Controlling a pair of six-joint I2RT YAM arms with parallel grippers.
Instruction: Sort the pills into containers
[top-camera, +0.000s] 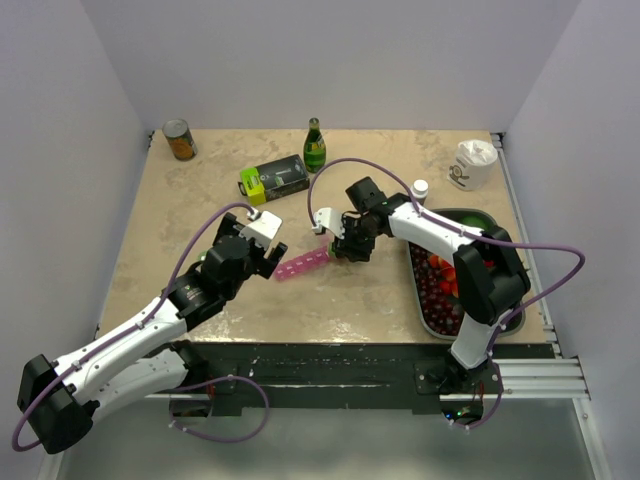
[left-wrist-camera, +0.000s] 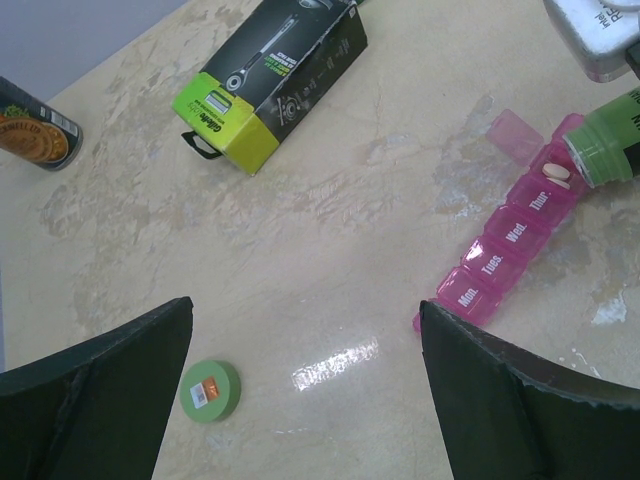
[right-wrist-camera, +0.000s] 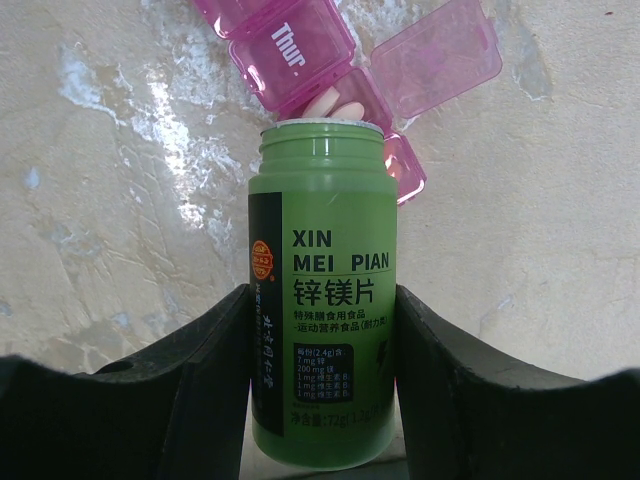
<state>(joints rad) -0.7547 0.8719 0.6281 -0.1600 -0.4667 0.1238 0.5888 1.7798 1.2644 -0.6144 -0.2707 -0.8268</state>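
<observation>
The bottle is uncapped, so next I should move my left gripper across and down around the green cap (left-wrist-camera: 210, 390), which lies below and to its left in the top view.
The containers are a pink pill-organiser strip (top-camera: 303, 265) (left-wrist-camera: 505, 245) (right-wrist-camera: 290, 50) lying mid-table, with day labels on its shut lids. One compartment's lid (right-wrist-camera: 435, 55) (left-wrist-camera: 515, 135) stands open, and pale oblong pills (right-wrist-camera: 335, 105) (left-wrist-camera: 556, 173) lie in it. My right gripper (top-camera: 345, 245) (right-wrist-camera: 320, 400) is shut on a green pill bottle (right-wrist-camera: 320, 300) (left-wrist-camera: 605, 150), tipped with its uncapped mouth just over that open compartment. My left gripper (top-camera: 272, 255) (left-wrist-camera: 305, 400) hovers open over bare table left of the strip, holding nothing. A green bottle cap (left-wrist-camera: 210, 390) lies by its left finger.
A black-and-lime box (top-camera: 273, 180) (left-wrist-camera: 270, 80), a tin can (top-camera: 180, 140) (left-wrist-camera: 30, 125) and a green glass bottle (top-camera: 315, 147) stand at the back. A small white bottle (top-camera: 421, 190) and a white cup (top-camera: 472, 163) are back right. A grey fruit tray (top-camera: 517, 322) lies on the right.
</observation>
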